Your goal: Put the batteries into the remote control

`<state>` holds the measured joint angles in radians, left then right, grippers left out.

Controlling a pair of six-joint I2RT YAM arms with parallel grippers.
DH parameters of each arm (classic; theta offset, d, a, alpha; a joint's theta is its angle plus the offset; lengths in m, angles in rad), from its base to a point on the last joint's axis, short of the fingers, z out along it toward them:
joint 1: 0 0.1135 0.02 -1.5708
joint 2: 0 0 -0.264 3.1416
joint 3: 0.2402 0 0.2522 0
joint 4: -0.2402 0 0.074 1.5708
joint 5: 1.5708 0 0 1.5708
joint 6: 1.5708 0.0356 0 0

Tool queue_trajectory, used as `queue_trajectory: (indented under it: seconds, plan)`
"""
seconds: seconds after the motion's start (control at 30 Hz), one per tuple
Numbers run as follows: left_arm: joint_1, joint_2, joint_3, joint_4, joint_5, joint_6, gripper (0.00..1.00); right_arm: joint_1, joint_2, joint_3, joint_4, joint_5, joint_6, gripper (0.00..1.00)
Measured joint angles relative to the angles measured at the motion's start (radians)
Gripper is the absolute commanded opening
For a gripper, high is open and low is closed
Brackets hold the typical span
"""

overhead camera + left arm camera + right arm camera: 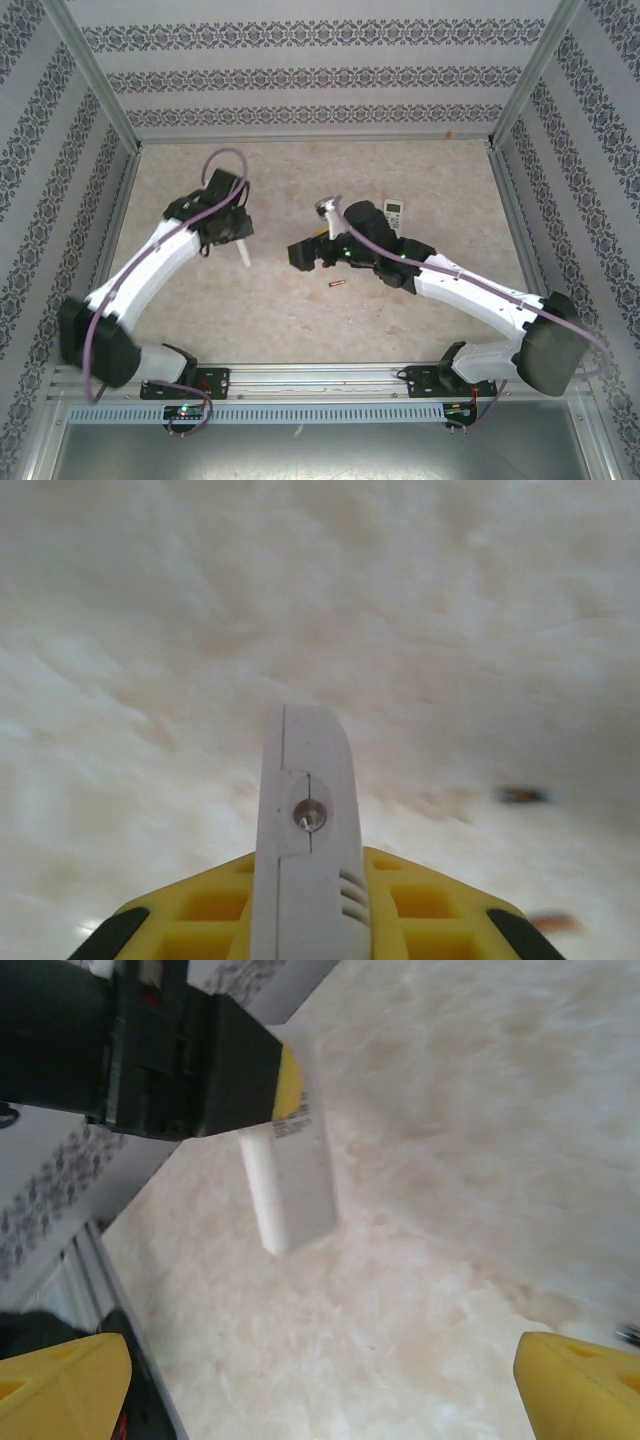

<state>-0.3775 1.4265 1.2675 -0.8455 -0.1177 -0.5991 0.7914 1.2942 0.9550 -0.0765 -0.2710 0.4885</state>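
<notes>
The slim white remote hangs edge-on between my fingers, so my left gripper should swing outward and down next, turn it flat onto the bare tabletop, then let go.
My left gripper (232, 228) is shut on a slim white remote control (243, 251), which hangs down from the fingers toward the table. In the left wrist view the remote (305, 840) stands edge-on between the yellow fingers (430, 900), showing a small screw. My right gripper (306, 252) is open and empty near the table's middle, facing the held remote (292, 1175); its yellow fingertips (62, 1390) stand far apart. One dark battery with a coppery end (336, 285) lies on the table just in front of the right gripper. Two blurred batteries (522, 795) lie beyond the remote.
A second white remote with a display (396, 212) lies at the back, behind the right arm. The beige table (300, 330) is boxed in by patterned walls and metal posts (100, 80). A rail (320, 375) runs along the near edge.
</notes>
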Motion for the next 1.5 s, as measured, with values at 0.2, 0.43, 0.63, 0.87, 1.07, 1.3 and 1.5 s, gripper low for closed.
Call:
queue_trajectory:
  seconds: [0.2,0.43,0.63,0.87,1.07,1.3,1.5]
  plan:
    - [0.0,0.402,0.344,-0.251,-0.254,0.154,0.09,-0.148,0.017,-0.002,-0.172,-0.061,0.127,0.98]
    - [0.014,0.852,0.765,-0.496,-0.517,0.173,0.08,-0.17,-0.031,-0.067,-0.265,-0.089,0.169,0.98]
    - [0.046,1.061,0.942,-0.542,-0.54,0.178,0.11,-0.238,-0.115,-0.088,-0.319,-0.093,0.171,0.98]
    - [0.059,1.088,1.021,-0.521,-0.407,0.208,0.32,-0.301,-0.155,-0.088,-0.373,-0.093,0.172,0.98]
    - [0.061,1.1,1.035,-0.467,-0.257,0.217,0.45,-0.391,-0.193,-0.092,-0.417,-0.082,0.188,0.98]
    - [0.078,1.071,1.015,-0.402,-0.082,0.229,0.6,-0.499,-0.214,-0.091,-0.436,0.006,0.188,0.98]
    - [0.084,0.743,0.704,-0.201,0.231,0.226,0.83,-0.521,-0.04,0.014,-0.465,0.185,0.13,0.98]
